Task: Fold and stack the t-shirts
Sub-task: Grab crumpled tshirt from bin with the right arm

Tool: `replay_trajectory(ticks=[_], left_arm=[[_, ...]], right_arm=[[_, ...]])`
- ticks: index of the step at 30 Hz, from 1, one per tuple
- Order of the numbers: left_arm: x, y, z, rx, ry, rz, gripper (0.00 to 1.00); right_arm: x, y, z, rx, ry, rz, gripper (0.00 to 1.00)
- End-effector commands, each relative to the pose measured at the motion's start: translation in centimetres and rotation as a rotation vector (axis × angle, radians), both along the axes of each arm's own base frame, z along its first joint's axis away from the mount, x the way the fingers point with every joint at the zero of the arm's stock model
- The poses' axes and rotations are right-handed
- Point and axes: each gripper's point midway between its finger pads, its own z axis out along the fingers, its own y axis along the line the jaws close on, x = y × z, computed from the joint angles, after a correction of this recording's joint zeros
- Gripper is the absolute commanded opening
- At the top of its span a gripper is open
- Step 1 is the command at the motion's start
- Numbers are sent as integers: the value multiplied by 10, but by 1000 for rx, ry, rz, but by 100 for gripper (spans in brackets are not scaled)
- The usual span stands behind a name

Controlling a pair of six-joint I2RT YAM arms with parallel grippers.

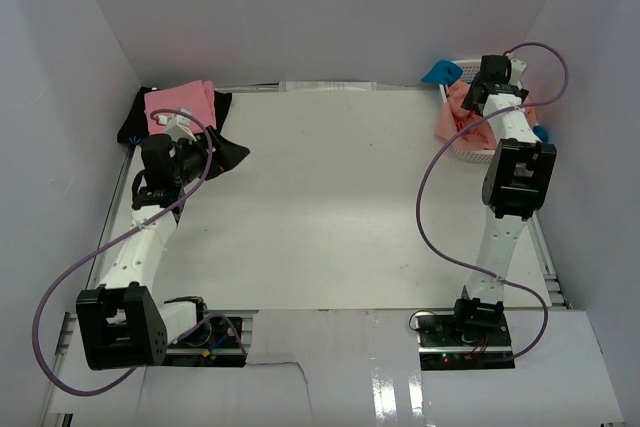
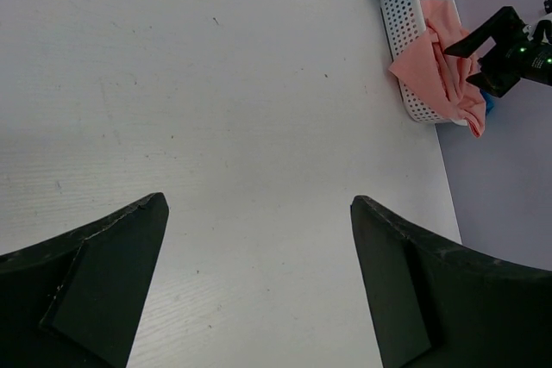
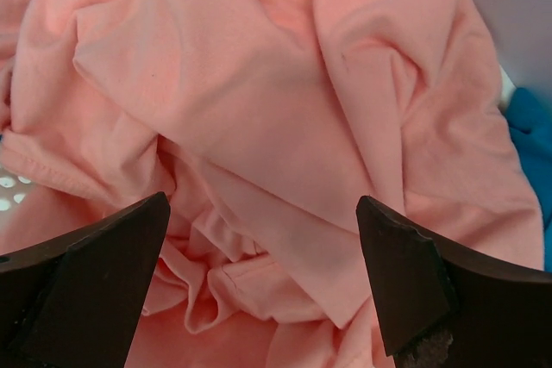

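The long fold of the salmon-coral t-shirt point(image 3: 280, 213) is below the robot's right gripper and runs between its fingers, so next the right gripper should lower its fingers around the fold and close.
A salmon-coral t-shirt point(image 1: 462, 113) lies crumpled in the white lattice basket point(image 1: 470, 151) at the back right, spilling over its rim. It fills the right wrist view point(image 3: 259, 127). My right gripper point(image 3: 263, 273) hangs open just above it, holding nothing. Bright blue cloth point(image 1: 440, 72) shows at the basket's far end and at the edge of the right wrist view point(image 3: 530, 144). A lighter pink folded t-shirt point(image 1: 180, 104) lies on a black t-shirt point(image 1: 228, 152) at the back left. My left gripper point(image 2: 259, 282) is open and empty over bare table, beside that stack.
White walls close in the table point(image 1: 320, 197) on the left, back and right. The basket also shows in the left wrist view point(image 2: 405, 49), with the right arm point(image 2: 509, 49) above it. Purple cables loop beside both arms.
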Motion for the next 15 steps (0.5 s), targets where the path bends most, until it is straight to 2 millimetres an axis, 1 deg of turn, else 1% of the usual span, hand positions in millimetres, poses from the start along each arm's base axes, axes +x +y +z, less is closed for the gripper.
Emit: replay_trajectory(ticks=[1,4,9,12,13,15], left_arm=[[-1,-3,4,1,-18,-21,98],[-1,-3,3,1,-15,-21,98],[0,-4,0,-2,-7,-25,98],[0,-4,-1,-2,-4,-24,98],[0,-4,0,-2,-7,-24,98],[-1,-4,0,-2,-5,-25,98]], right_arm=[[5,-6,1,-26,15,0,95],[2,-11,-6,-50,45,-22,94],[1,-16,-11,-82,67,-27,90],[1,-17,-11,-87,70,-24,75],[2,-17,-11,-86,70,-23,62],[2,-16,-11,-80,69,-17,50]])
